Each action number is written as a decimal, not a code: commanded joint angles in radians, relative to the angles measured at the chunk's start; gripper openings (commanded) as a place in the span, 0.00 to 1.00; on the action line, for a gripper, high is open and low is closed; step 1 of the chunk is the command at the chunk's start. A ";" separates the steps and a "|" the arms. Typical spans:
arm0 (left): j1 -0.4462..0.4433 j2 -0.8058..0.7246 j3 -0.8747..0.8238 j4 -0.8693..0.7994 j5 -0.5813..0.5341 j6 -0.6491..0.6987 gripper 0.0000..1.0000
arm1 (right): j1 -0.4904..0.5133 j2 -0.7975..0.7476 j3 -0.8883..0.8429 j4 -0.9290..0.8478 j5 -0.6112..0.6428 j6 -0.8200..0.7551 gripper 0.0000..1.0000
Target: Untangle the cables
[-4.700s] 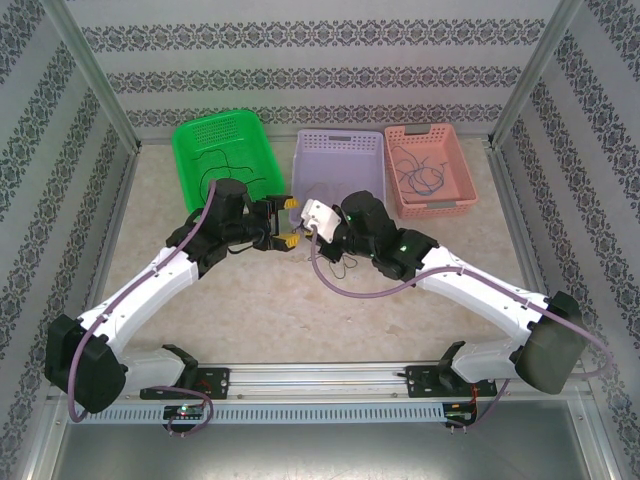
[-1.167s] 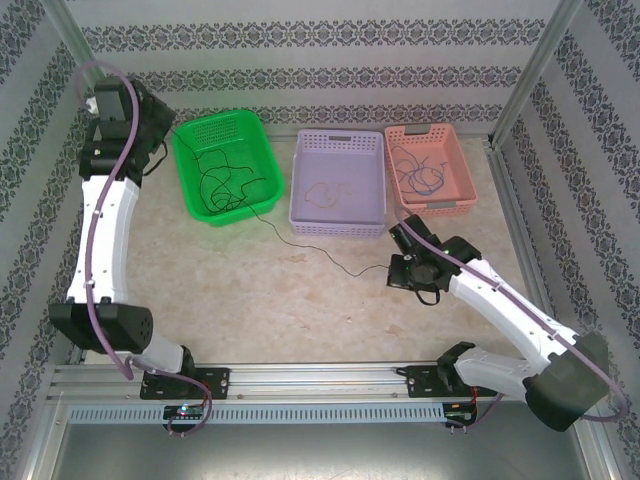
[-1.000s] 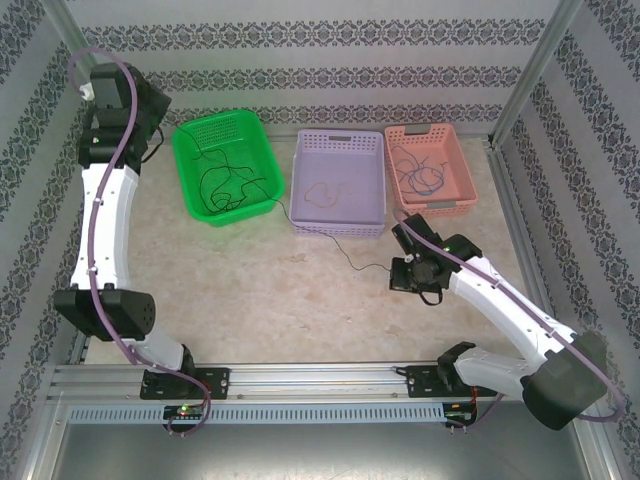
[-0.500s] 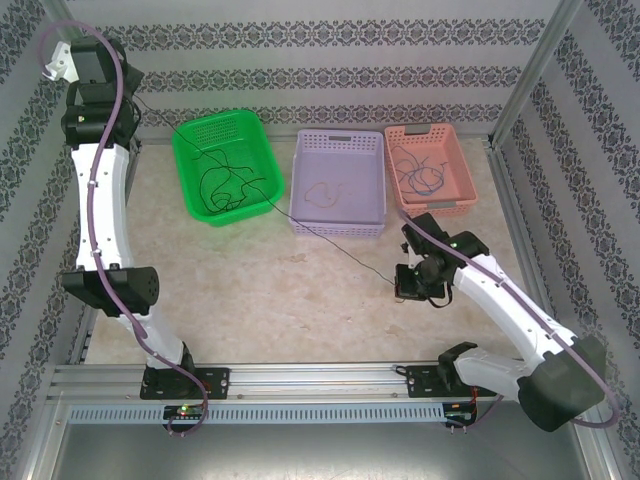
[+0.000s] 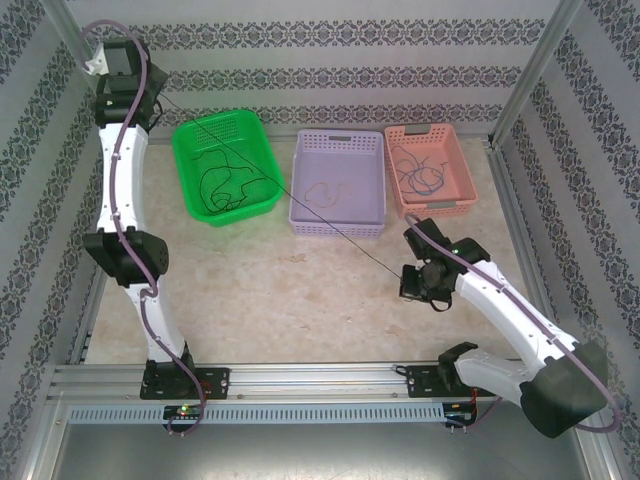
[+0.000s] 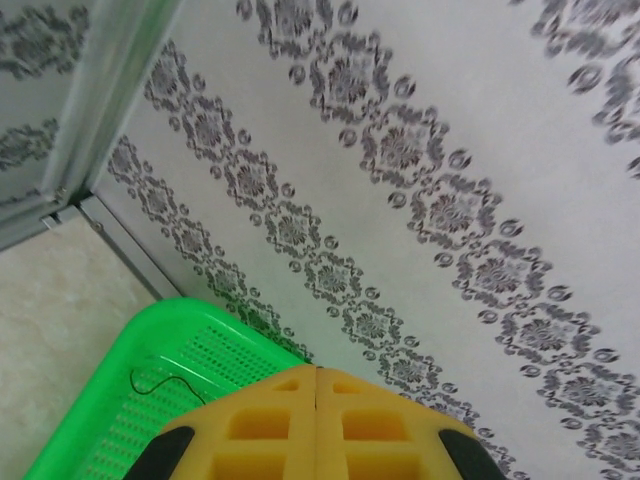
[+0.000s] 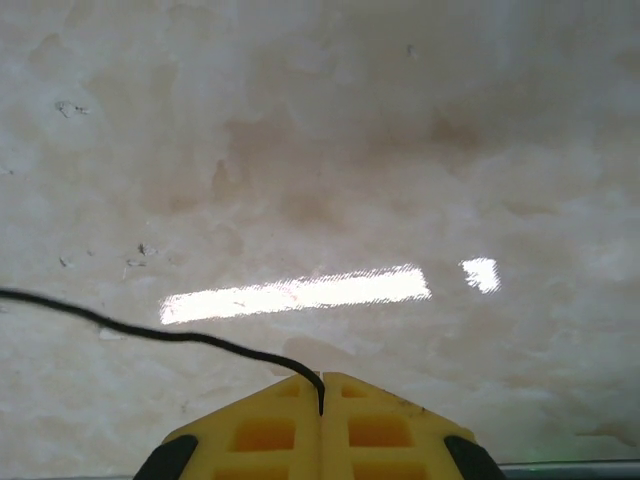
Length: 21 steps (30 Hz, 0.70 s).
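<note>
My right gripper swings outward next and releases the cable over the green basket with coiled black cables, which lies outward of it, beyond the purple one.
A thin black cable (image 5: 290, 192) runs taut and straight across the green basket (image 5: 190, 135), from my raised left gripper (image 5: 148, 97) at the back left down to my right gripper (image 5: 405, 280) low over the table. In the right wrist view the right gripper (image 7: 320, 378) is shut on the black cable (image 7: 180, 335), which leaves its tips to the left. My left gripper (image 6: 317, 370) is shut, with the cable's end at its tips. More black cables (image 5: 225, 185) lie coiled in the green basket.
A purple basket (image 5: 338, 140) holds a pale cable (image 5: 325, 192). A pink basket (image 5: 430, 135) holds blue cables (image 5: 425, 175). The patterned back wall (image 6: 450, 200) is close in front of the left gripper. Metal frame posts stand at the back corners.
The left arm has risen and swung to the back left corner. The right gripper has drawn toward the near right. The black cable between them has gone from slack to taut.
</note>
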<state>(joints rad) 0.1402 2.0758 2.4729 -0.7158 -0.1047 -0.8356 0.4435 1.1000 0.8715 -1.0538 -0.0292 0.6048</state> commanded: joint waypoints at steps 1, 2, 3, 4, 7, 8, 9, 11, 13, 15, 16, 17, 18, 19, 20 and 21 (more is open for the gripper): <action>0.019 0.041 0.051 0.115 0.095 -0.007 0.00 | 0.122 0.019 0.124 0.044 0.045 -0.131 0.00; 0.019 0.060 0.058 0.134 0.135 -0.008 0.00 | 0.175 0.027 0.167 0.091 0.025 -0.169 0.00; 0.019 0.073 0.057 0.155 0.168 -0.008 0.00 | 0.216 0.036 0.199 0.146 -0.012 -0.207 0.00; 0.019 0.085 0.057 0.176 0.201 -0.010 0.00 | 0.252 0.055 0.233 0.220 -0.060 -0.244 0.00; 0.018 0.089 0.032 0.238 0.272 -0.035 0.00 | 0.281 0.175 0.363 0.409 -0.186 -0.262 0.00; 0.016 0.089 0.021 0.279 0.291 -0.036 0.00 | 0.281 0.229 0.419 0.444 -0.227 -0.262 0.00; 0.015 0.091 0.014 0.314 0.301 -0.038 0.00 | 0.281 0.293 0.486 0.468 -0.266 -0.264 0.00; 0.015 0.112 0.023 0.385 0.324 -0.074 0.00 | 0.285 0.453 0.643 0.502 -0.342 -0.272 0.00; 0.015 0.144 0.061 0.437 0.336 -0.107 0.00 | 0.284 0.581 0.792 0.527 -0.376 -0.277 0.00; 0.015 0.185 0.118 0.450 0.326 -0.126 0.00 | 0.273 0.701 0.927 0.554 -0.391 -0.253 0.00; 0.015 0.209 0.146 0.448 0.317 -0.126 0.00 | 0.265 0.772 1.010 0.562 -0.403 -0.233 0.00; 0.016 0.231 0.167 0.441 0.310 -0.123 0.00 | 0.257 0.845 1.087 0.563 -0.408 -0.210 0.00; 0.017 0.244 0.173 0.445 0.308 -0.119 0.00 | 0.249 0.906 1.153 0.566 -0.420 -0.191 0.00; 0.018 0.258 0.171 0.456 0.308 -0.114 0.00 | 0.240 0.974 1.219 0.574 -0.432 -0.167 0.00; 0.018 0.276 0.169 0.465 0.312 -0.112 0.00 | 0.233 1.032 1.279 0.592 -0.433 -0.139 0.00; 0.018 0.292 0.169 0.474 0.317 -0.111 0.00 | 0.227 1.082 1.322 0.619 -0.442 -0.111 0.00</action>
<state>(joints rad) 0.1463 2.3096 2.6240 -0.3084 0.1921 -0.9321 0.6975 2.0754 2.0987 -0.4938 -0.4145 0.4183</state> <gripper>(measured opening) 0.049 0.056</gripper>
